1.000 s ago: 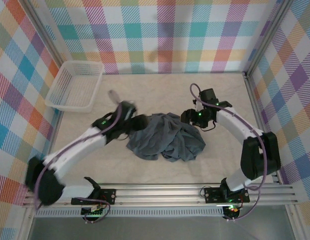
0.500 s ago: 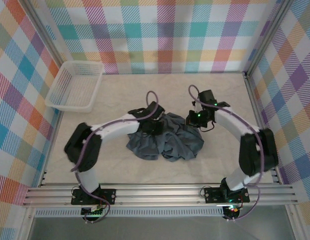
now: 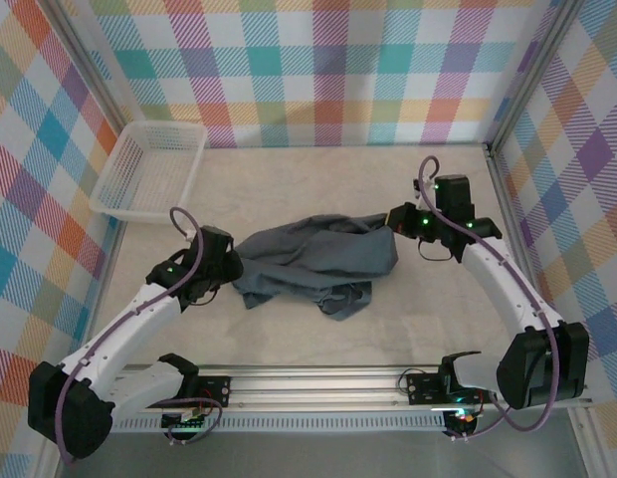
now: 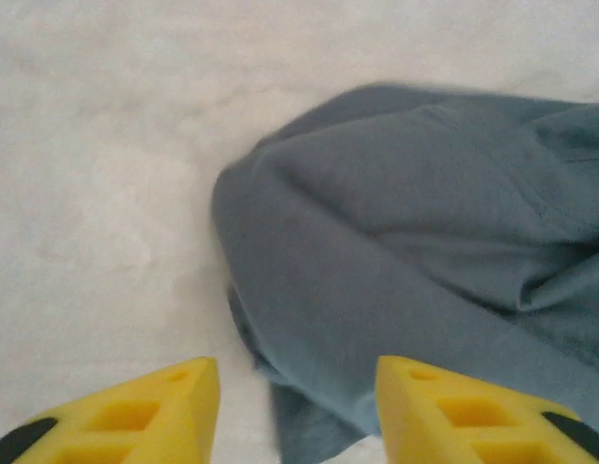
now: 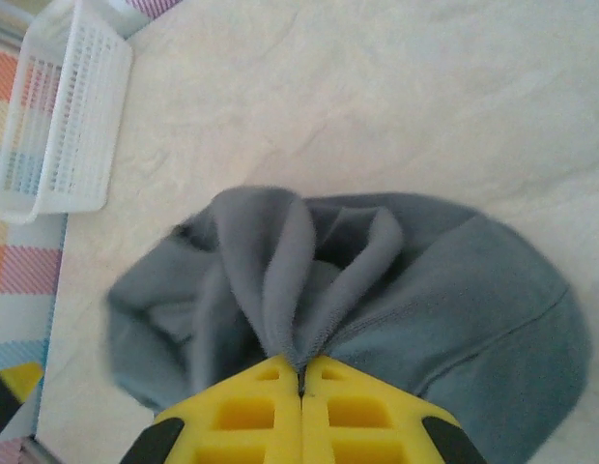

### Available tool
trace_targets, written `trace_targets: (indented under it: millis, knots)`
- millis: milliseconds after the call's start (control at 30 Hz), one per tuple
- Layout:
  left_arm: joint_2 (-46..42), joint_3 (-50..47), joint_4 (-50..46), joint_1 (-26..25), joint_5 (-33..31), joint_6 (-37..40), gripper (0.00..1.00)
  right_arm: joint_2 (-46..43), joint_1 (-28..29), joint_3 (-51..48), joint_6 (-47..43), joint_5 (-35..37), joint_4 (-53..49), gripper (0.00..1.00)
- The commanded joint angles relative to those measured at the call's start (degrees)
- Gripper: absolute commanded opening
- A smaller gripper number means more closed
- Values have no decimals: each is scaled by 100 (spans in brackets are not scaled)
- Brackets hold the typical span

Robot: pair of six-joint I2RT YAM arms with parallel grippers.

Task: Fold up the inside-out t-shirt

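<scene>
My right gripper will next go down and back over the shirt's rounded end (image 3: 378, 258), below and back of it, to release the raised fold there.
The inside-out t-shirt (image 3: 310, 257) is a crumpled slate-grey heap drawn out sideways across the middle of the table. My right gripper (image 3: 392, 221) is at its right end, shut on a bunched fold of the fabric (image 5: 309, 280); the yellow fingers (image 5: 251, 411) meet tightly around it. My left gripper (image 3: 233, 269) is at the shirt's left edge with its jaws apart. In the left wrist view the shirt (image 4: 406, 242) lies ahead, its lower edge reaching between the yellow fingertips (image 4: 179, 396) without being pinched.
A white plastic mesh basket (image 3: 184, 174) stands at the back left of the table, also seen in the right wrist view as the basket (image 5: 63, 116). Bare pale tabletop (image 3: 289, 184) lies behind the shirt. Checked walls close in the back and both sides.
The left gripper has pulled back left from the shirt's middle and its jaws have parted. The right gripper has moved right and back with its fold, stretching the heap wider.
</scene>
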Motion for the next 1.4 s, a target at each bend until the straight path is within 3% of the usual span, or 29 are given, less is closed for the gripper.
trace_targets:
  millis: [0,100,200,267,367,400,533,733,833,900,1000,1033,1100,1200,1367]
  knots:
    - [-52,103,96,67,-222,-273,53,-133,34,-336,352,-619,279,0]
    - [243,359,824,46,576,-23,56,-366,240,-1119,770,-433,176,0]
    - [1017,931,1405,-265,1569,273,57,-859,209,-1943,1681,787,-538,1]
    - [1697,1572,1366,-664,1873,660,57,-1210,122,-2416,2316,1135,-740,5]
    - [2881,2703,814,-1184,2037,1188,60,-1556,119,-2606,2534,1118,-607,37]
    - [3283,3071,568,-1294,2043,1269,61,-1581,119,-2499,2369,980,-455,44]
    - [4331,3694,174,-1493,1643,1459,66,-1158,261,-1494,878,282,-59,54]
    - [4999,3797,-24,-1490,2020,1343,68,734,956,375,-1199,192,-794,62]
    - [4862,3392,-142,-1462,1762,1119,65,1631,1203,940,-1567,198,-965,66]
    - [4631,2913,38,-1394,1772,950,54,2268,1365,1298,-1694,214,-1141,67]
    - [4273,2390,288,-1301,1985,843,26,2959,1497,1779,-1622,270,-1326,58]
    - [4191,2252,302,-1283,2017,833,17,3074,1501,1867,-1546,332,-1327,52]
    - [3930,1920,291,-1268,2036,833,0,3172,1500,2067,-1446,523,-1339,30]
    - [3445,1272,320,-1227,1959,757,0,2918,1450,2169,-1356,849,-1185,0]
    - [2533,-39,517,-1013,1637,413,0,2086,731,1783,-636,462,-275,0]
